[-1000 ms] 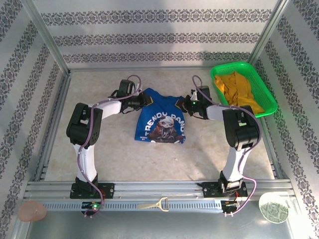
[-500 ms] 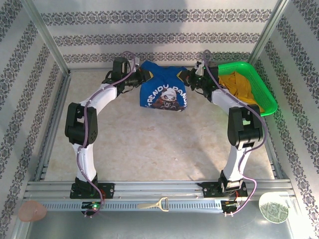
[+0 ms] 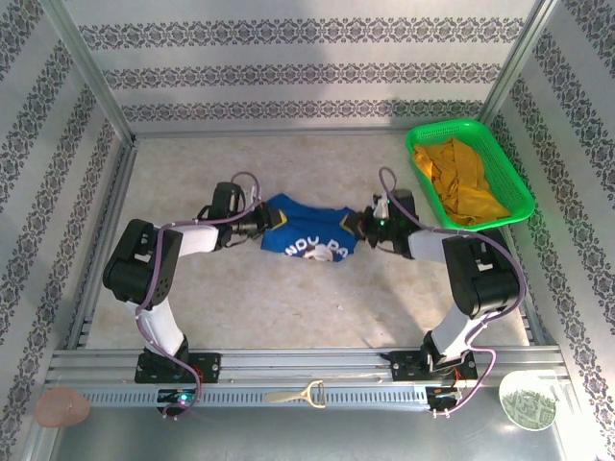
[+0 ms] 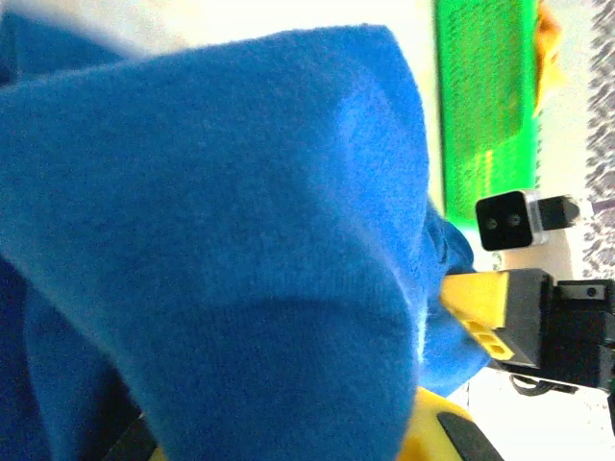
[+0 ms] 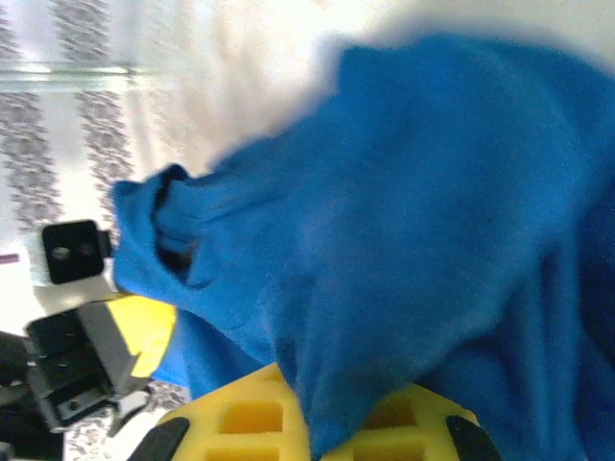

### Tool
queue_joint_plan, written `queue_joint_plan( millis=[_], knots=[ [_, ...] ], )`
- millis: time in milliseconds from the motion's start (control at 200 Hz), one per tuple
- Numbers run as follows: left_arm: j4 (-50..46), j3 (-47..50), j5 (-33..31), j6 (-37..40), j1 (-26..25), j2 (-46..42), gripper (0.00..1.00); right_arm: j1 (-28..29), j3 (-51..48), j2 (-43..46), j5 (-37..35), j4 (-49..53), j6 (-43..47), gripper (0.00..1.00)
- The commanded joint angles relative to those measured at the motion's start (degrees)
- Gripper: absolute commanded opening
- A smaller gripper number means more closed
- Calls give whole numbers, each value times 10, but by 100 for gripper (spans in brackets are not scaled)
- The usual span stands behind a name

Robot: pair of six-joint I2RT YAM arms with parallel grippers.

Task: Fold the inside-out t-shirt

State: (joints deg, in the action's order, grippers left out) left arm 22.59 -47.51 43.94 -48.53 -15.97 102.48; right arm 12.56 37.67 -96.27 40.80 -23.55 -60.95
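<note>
I will move my left gripper outward and down to the tabletop with its pinched shirt end and let go of it there, because the cloth still hangs bunched between both grippers.
The t-shirt (image 3: 306, 233) is royal blue and hangs bunched low over the middle of the table, with a strip of white lettering along its near edge. My left gripper (image 3: 261, 223) is shut on the shirt's left end. My right gripper (image 3: 363, 228) is shut on its right end. In the left wrist view blue cloth (image 4: 211, 240) covers my left gripper (image 4: 288, 444), and the right gripper's yellow fingers (image 4: 478, 312) pinch the far end. In the right wrist view the shirt (image 5: 432, 211) is pinched between my right gripper's (image 5: 322, 437) yellow fingers (image 5: 240, 413).
A green basket (image 3: 499, 146) with a mustard-yellow garment (image 3: 461, 178) stands at the back right, close to the right arm. A peeler (image 3: 296, 395), a pink object (image 3: 62, 408) and a round dish (image 3: 527, 401) lie beyond the front rail. Patterned walls close in the table.
Both grippers carried the shirt out toward the back wall, then drew it back toward the middle and lowered it. The printed front, spread flat before, is now bunched into a narrow band.
</note>
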Motion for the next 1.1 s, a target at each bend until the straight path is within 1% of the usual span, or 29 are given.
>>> queue_joint_plan(
  millis=[0,195,415,639,809,834,849,879,929,969,994,1044,1099],
  knots=[
    [86,9,-13,-9,-5,-11,0,1,-31,30,-24,-55,13,0],
    [41,10,-28,23,-8,-24,0,1,-45,49,-36,-41,21,0],
    [0,3,-87,58,-9,-19,0,1,-6,35,-71,-27,45,0],
    [-26,-34,-122,82,-9,30,0,3,61,-31,-103,25,80,0],
    [-35,-43,-136,88,-9,58,0,2,69,-75,-124,49,89,0],
    [-38,-42,-141,90,-9,57,0,2,72,-79,-123,51,90,6],
    [-39,-40,-144,91,-8,58,1,2,74,-82,-122,52,91,11],
    [-40,-38,-148,91,-7,59,8,2,79,-84,-120,55,92,21],
    [-41,-38,-149,90,-3,59,16,1,89,-84,-116,63,97,33],
    [-41,-39,-148,88,-2,58,26,-2,96,-80,-112,74,100,41],
    [-42,-41,-147,88,0,55,33,-4,100,-73,-109,78,102,45],
    [-44,-44,-146,86,3,46,41,-12,104,-52,-106,89,103,51],
    [-45,-50,-147,82,8,30,51,-21,108,-22,-106,113,110,53]
  ],
)
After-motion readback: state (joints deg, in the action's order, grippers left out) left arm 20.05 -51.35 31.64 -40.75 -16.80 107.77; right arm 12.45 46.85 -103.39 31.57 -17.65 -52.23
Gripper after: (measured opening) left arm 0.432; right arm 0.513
